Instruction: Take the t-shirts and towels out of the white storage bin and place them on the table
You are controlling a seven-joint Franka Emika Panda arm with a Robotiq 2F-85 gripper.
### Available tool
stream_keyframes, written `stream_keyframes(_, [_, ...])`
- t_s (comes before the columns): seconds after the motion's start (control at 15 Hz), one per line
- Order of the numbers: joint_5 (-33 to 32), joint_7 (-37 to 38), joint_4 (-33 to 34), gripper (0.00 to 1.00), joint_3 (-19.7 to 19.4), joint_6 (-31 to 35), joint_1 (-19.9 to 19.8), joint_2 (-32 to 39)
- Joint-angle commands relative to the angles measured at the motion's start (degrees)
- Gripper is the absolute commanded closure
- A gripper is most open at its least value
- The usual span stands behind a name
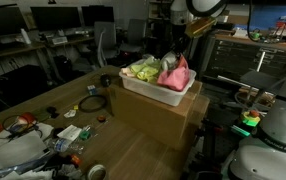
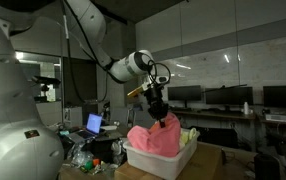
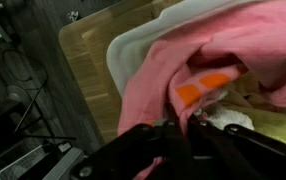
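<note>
My gripper rises clear of the bin (image 1: 155,92) next and swings over the bare tabletop (image 1: 148,162) beside the cardboard box to release, as the pink cloth still trails inside.
A white storage bin (image 1: 155,92) sits on a cardboard box; it also shows in an exterior view (image 2: 158,160) and in the wrist view (image 3: 123,45). It holds a pink cloth (image 1: 175,74) with an orange patch and greenish-white cloths (image 1: 143,70). My gripper (image 2: 161,113) is right above the bin, shut on a fold of the pink cloth (image 2: 155,137), which hangs up from the pile. In the wrist view the dark fingers (image 3: 173,135) pinch the pink fabric (image 3: 158,70).
The cardboard box (image 1: 158,120) stands on a wooden table (image 1: 133,155). Cables, tape and small clutter (image 1: 68,125) lie on the table beside it. Desks with monitors stand behind. A laptop (image 2: 94,124) sits in the background.
</note>
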Motion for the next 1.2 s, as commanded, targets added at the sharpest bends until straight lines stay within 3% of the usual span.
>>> stream_keyframes(0.0, [-0.89,-0.05,1.07,0.97,2.21,-3.22,-0.01,-7.74])
stream_keyframes(0.53, [1.14,0.76,3.69,0.97,4.45,-1.86,-0.72,-19.04])
stream_keyframes(1.13, [0.39,-0.78,5.02,0.97,12.57,-3.66,2.39,-18.1])
